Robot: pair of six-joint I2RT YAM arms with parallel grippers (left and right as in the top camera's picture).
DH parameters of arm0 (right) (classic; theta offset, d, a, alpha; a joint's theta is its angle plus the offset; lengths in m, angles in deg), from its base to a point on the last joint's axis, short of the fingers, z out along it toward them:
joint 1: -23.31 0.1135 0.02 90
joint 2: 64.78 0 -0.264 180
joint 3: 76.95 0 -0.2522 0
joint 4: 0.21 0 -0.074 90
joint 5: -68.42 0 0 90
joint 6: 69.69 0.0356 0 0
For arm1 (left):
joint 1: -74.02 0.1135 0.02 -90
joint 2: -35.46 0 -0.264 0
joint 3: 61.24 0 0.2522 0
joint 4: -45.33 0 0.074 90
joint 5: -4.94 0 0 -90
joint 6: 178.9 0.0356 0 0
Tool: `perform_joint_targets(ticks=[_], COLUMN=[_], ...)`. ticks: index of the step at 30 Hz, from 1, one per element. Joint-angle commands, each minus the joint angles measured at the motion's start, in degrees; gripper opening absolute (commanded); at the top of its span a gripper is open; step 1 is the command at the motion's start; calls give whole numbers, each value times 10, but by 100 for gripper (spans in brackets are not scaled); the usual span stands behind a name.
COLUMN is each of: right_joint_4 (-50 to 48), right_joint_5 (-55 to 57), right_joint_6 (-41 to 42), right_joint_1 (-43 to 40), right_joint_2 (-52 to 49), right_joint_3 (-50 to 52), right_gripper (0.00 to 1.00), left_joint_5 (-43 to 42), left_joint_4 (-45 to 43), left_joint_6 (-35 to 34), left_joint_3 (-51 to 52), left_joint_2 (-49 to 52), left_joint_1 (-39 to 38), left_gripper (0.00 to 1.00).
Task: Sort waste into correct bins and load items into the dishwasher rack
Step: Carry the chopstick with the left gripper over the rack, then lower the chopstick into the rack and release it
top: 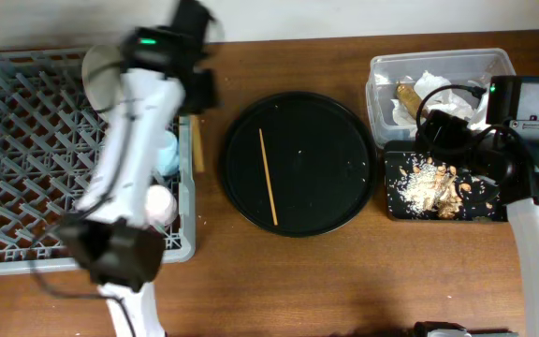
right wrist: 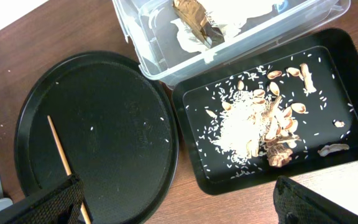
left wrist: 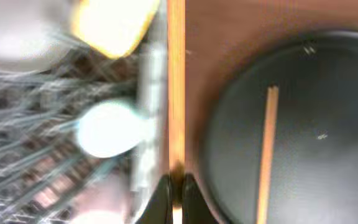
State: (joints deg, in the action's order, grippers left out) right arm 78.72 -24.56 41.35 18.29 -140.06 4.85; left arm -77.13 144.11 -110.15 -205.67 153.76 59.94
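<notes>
The left gripper will next carry the chopstick to the empty pegs of the dishwasher rack beside the cups, which are below the gripper and to its left in the overhead view, then lower it and release it.
My left gripper [left wrist: 176, 183] is shut on a wooden chopstick [left wrist: 176, 93], which hangs over the gap between the grey dishwasher rack [top: 26, 140] and the round black tray [top: 344, 122]. From overhead, that gripper [top: 195, 105] is at the rack's right edge with the chopstick [top: 196, 142] below it. A second chopstick [top: 268, 176] lies on the round tray. The rack holds a plate [top: 101, 70], a yellow bowl [left wrist: 114, 22], a light blue cup [top: 167, 154] and a pink cup [top: 160, 201]. My right gripper [right wrist: 179, 214] is open and empty near the bins.
The clear tub [top: 382, 75] at back right holds a white napkin [top: 438, 82] and a brown wrapper [top: 406, 101]. In front of it the shallow black tray [top: 396, 201] holds rice and tan food scraps [top: 429, 183]. My left arm crosses over the rack.
</notes>
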Motion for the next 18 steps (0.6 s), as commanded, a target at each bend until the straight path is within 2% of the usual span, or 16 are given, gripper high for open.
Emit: perform_joint_targets(ticks=[1, 3, 8, 12, 18], right_joint_4=[0, 0, 0, 0, 0], right_joint_5=[7, 7, 7, 7, 7], right_joint_6=[3, 3, 3, 3, 3], right_joint_1=[-3, -3, -3, -3, -3], right_joint_2=[-1, -1, -1, -1, -1], right_joint_3=[-5, -5, -5, -5, -5], right_gripper=[99, 99, 98, 99, 99], left_joint_5=[10, 23, 46, 52, 56], left_joint_4=[65, 111, 111, 57, -117], left_joint_6=[80, 106, 148, 211, 291], left_joint_3=[-8, -8, 12, 56, 177], left_joint_2=[-62, -76, -81, -81, -80], left_joint_1=[55, 87, 154, 183, 211], left_gripper=[1, 1, 1, 1, 1])
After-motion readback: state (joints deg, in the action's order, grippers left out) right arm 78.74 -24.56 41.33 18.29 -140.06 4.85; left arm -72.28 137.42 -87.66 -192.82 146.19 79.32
